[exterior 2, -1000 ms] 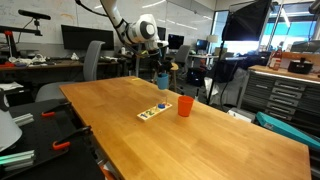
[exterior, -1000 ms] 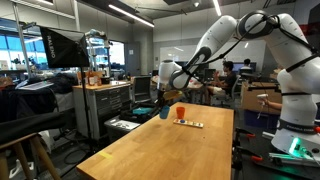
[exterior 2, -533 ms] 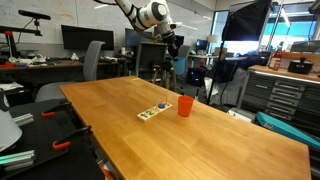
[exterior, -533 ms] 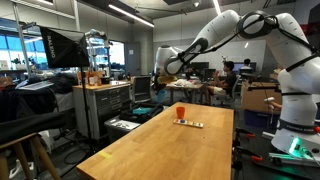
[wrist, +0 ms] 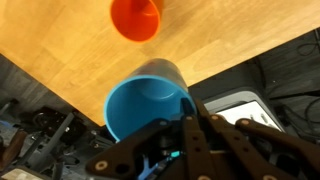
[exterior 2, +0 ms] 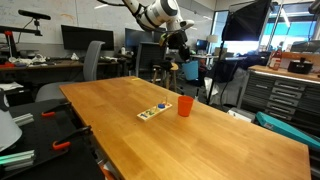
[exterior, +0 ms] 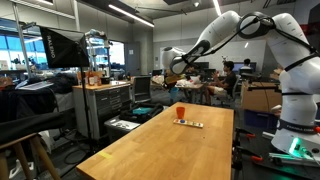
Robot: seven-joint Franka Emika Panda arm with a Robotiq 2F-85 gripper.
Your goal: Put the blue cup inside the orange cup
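The gripper moves over the orange cup's open top and lowers the blue cup (exterior 2: 181, 64) in next, since it still hangs high and a little past the orange cup.
My gripper (wrist: 189, 112) is shut on the rim of the blue cup (wrist: 147, 106), which hangs open side toward the wrist camera. The orange cup (wrist: 135, 18) stands upright on the wooden table (wrist: 60, 50), ahead of the blue cup in the wrist view. In both exterior views the gripper (exterior: 174, 70) (exterior 2: 177, 56) is raised well above the table's far end, higher than the orange cup (exterior: 180, 111) (exterior 2: 185, 105). In the second exterior view the blue cup (exterior 2: 181, 64) shows plainly under the fingers.
A flat strip with small coloured pieces (exterior: 189, 124) (exterior 2: 153, 111) lies on the table (exterior 2: 200, 140) next to the orange cup. Beyond the table's far edge are chairs, desks and a tool cabinet (exterior: 105, 105). In the wrist view the blue cup hangs past the table edge over floor clutter.
The gripper has carried the blue cup, already held in the air, upward and farther sideways. The orange cup has not moved.
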